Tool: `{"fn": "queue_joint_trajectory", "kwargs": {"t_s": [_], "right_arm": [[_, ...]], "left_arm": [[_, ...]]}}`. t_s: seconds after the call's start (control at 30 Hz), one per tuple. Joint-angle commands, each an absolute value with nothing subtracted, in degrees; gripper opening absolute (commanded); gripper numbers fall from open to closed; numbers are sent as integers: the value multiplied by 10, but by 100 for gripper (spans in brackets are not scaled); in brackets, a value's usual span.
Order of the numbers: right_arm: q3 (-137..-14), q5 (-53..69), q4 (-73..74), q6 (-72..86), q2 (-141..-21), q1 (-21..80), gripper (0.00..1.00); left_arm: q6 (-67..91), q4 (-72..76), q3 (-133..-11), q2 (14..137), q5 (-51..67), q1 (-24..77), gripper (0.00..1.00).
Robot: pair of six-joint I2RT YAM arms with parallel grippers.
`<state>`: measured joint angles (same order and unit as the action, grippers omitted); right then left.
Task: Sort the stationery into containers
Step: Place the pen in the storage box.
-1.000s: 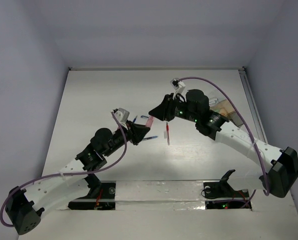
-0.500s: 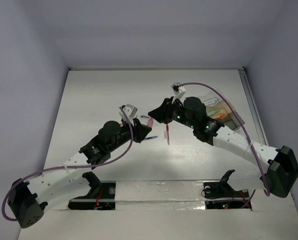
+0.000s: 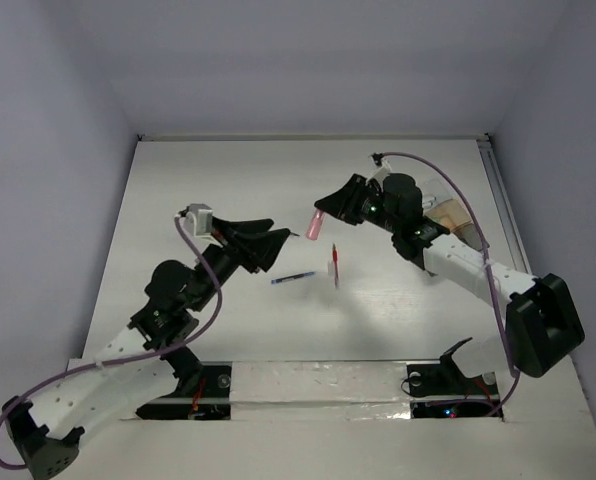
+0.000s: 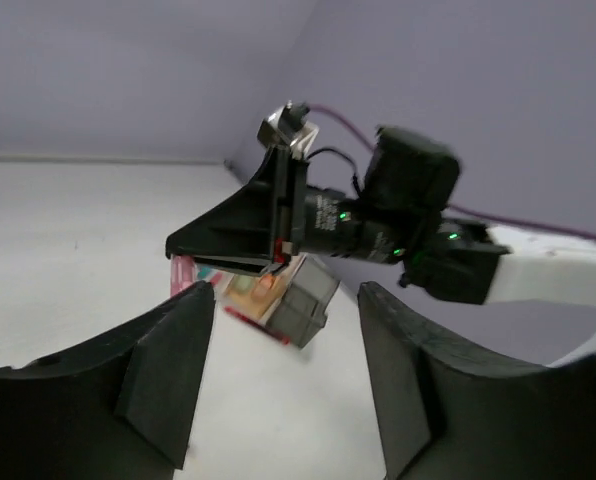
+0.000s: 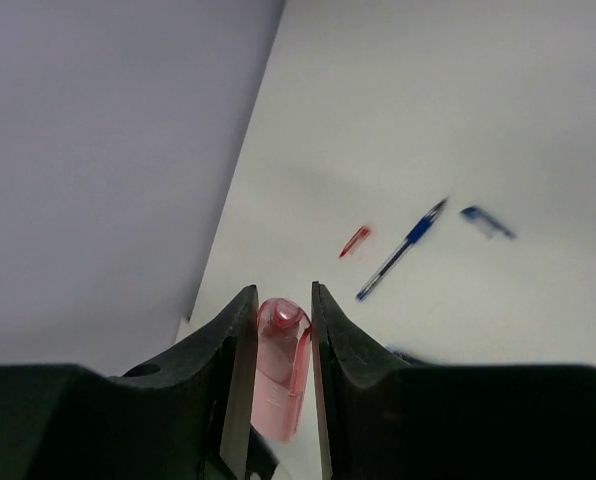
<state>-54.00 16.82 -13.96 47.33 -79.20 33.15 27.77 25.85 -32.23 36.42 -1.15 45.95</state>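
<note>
My right gripper holds the pink piece [image 3: 315, 226] and needs to carry it to the right in the top view to the tan box [image 3: 450, 214] below, which holds an orange piece. It should then lower and release the piece there.
My right gripper [image 3: 324, 212] is shut on the pink translucent piece [image 3: 315, 226], holding it above the table; in the right wrist view the pink piece [image 5: 281, 365] stands between the jaws of the right gripper [image 5: 281, 298]. My left gripper [image 3: 278, 240] hangs open and empty just left of it; in its wrist view the left gripper [image 4: 284, 300] faces the right gripper. A blue pen [image 3: 292, 278] and a red pen [image 3: 335, 268] lie on the table between the arms. The containers [image 3: 465, 228] sit at the right, partly hidden behind the right arm; a grey box [image 4: 303, 302] of theirs shows past the left gripper.
A small red piece [image 5: 355, 240], the blue pen [image 5: 403, 248] and a blue cap [image 5: 486, 222] lie on the white table below the right gripper. A red pen [image 4: 253, 323] lies to the right of the blue pen. Purple-grey walls close the back and both sides.
My left gripper has opened, let go of the pink piece and drawn back to the left. The right gripper now holds the piece alone and has moved it slightly toward the back right.
</note>
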Motion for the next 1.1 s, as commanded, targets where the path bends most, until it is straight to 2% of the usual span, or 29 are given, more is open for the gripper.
{"fn": "queue_joint_trajectory", "kwargs": {"t_s": [0.0, 0.17, 0.23, 0.27, 0.33, 0.37, 0.53, 0.67, 1.07], "right_arm": [[-568, 185, -211, 519, -791, 288, 0], [-511, 142, -170, 503, -736, 166, 0], [-458, 148, -171, 509, -709, 113, 0], [-444, 141, -165, 507, -683, 61, 0], [-427, 121, -130, 492, -658, 20, 0], [-422, 71, -111, 466, -646, -2, 0], [-416, -58, -41, 406, -620, -49, 0], [-422, -71, -35, 384, -652, -72, 0], [-480, -34, -51, 375, -786, -83, 0]], "left_arm": [[275, 258, -326, 308, -32, 458, 57], [251, 109, -372, 250, -47, 458, 70], [237, 40, -397, 224, -51, 458, 99], [231, 15, -404, 217, -53, 458, 99], [206, -53, -426, 205, -67, 458, 99], [199, -73, -431, 203, -73, 458, 99], [169, -109, -397, 174, -94, 458, 99], [147, -93, -394, 163, -37, 458, 99], [140, -106, -394, 199, -23, 453, 99]]}}
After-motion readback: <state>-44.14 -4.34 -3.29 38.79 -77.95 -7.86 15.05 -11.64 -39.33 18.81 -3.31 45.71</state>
